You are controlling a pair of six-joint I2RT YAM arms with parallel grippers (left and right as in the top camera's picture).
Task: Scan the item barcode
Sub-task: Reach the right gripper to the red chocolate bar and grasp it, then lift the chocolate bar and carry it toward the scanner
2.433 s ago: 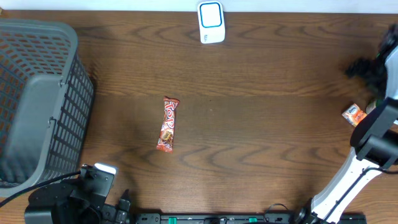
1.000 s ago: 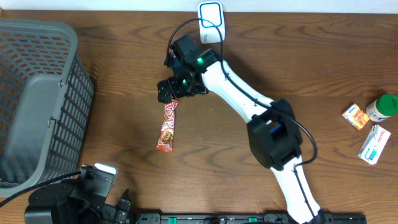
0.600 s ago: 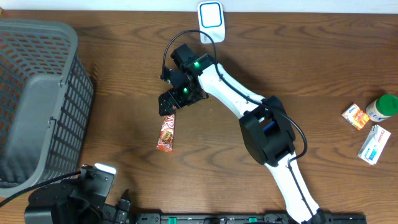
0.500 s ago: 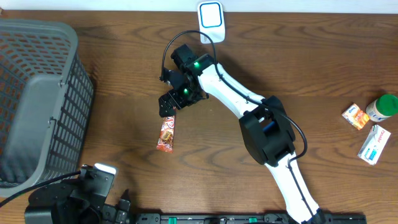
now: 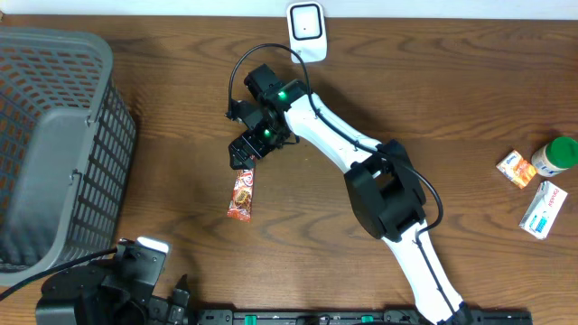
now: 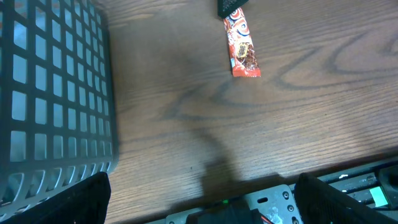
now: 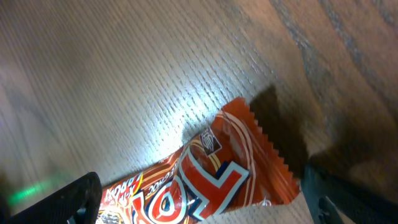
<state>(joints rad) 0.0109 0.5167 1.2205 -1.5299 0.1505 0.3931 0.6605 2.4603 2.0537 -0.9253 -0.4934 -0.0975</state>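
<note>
The bar is already between the open fingers, so next the robot's right gripper will stay over its far end (image 7: 224,177) and close both fingers onto the sides of the wrapper.
The item, a red candy bar wrapper (image 5: 240,195), lies flat near the table's middle. Its upper end is hidden under my right gripper (image 5: 242,153). That gripper hangs open just above the bar, one finger to each side. In the right wrist view the bar (image 7: 205,177) fills the space between the open fingertips (image 7: 78,194), and no barcode shows on this face. The white scanner (image 5: 306,25) stands at the table's far edge. My left gripper (image 6: 202,208) is open and empty near the front edge, with the bar (image 6: 242,53) far ahead of it.
A grey mesh basket (image 5: 54,144) fills the left side and shows close by as the basket (image 6: 50,93) in the left wrist view. At the right edge lie a small orange box (image 5: 515,168), a green-capped bottle (image 5: 560,153) and a white box (image 5: 542,209).
My right arm has swung in from the right edge to the candy bar. Over the last second its open gripper has slid down and left over the bar's upper end. The left arm has not moved.
</note>
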